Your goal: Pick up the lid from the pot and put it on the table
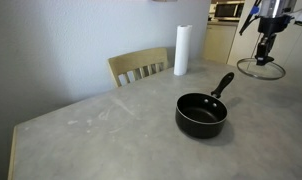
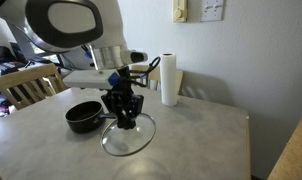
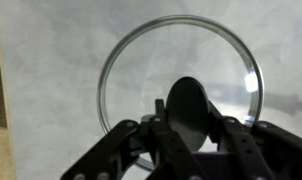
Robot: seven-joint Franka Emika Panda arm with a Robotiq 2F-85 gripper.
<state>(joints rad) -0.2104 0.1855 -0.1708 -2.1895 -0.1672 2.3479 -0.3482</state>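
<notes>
I need to bring my gripper down to the bare tabletop (image 1: 250, 97) beside the pot's handle next and release the knob, because the clear glass lid (image 1: 261, 70) is still hanging in the air.
The clear glass lid (image 2: 131, 142) with its silver rim is off the pot and low over or on the grey table (image 2: 206, 140), to the side of the pot. My gripper (image 2: 122, 112) is straight above it, fingers closed around the black knob. In the wrist view the lid (image 3: 136, 85) fills the frame and my gripper (image 3: 191, 118) clasps the knob. The black pot (image 1: 201, 114) stands open on the table (image 1: 101, 130), handle pointing away; it also shows in an exterior view (image 2: 84, 116). The lid (image 1: 261, 70) and gripper (image 1: 263, 52) sit at the far right there.
A white paper towel roll (image 1: 181, 50) stands at the table's back edge, also seen in an exterior view (image 2: 169, 80). A light wooden chair (image 1: 139, 68) is pushed against the table, seen too in an exterior view (image 2: 26, 85).
</notes>
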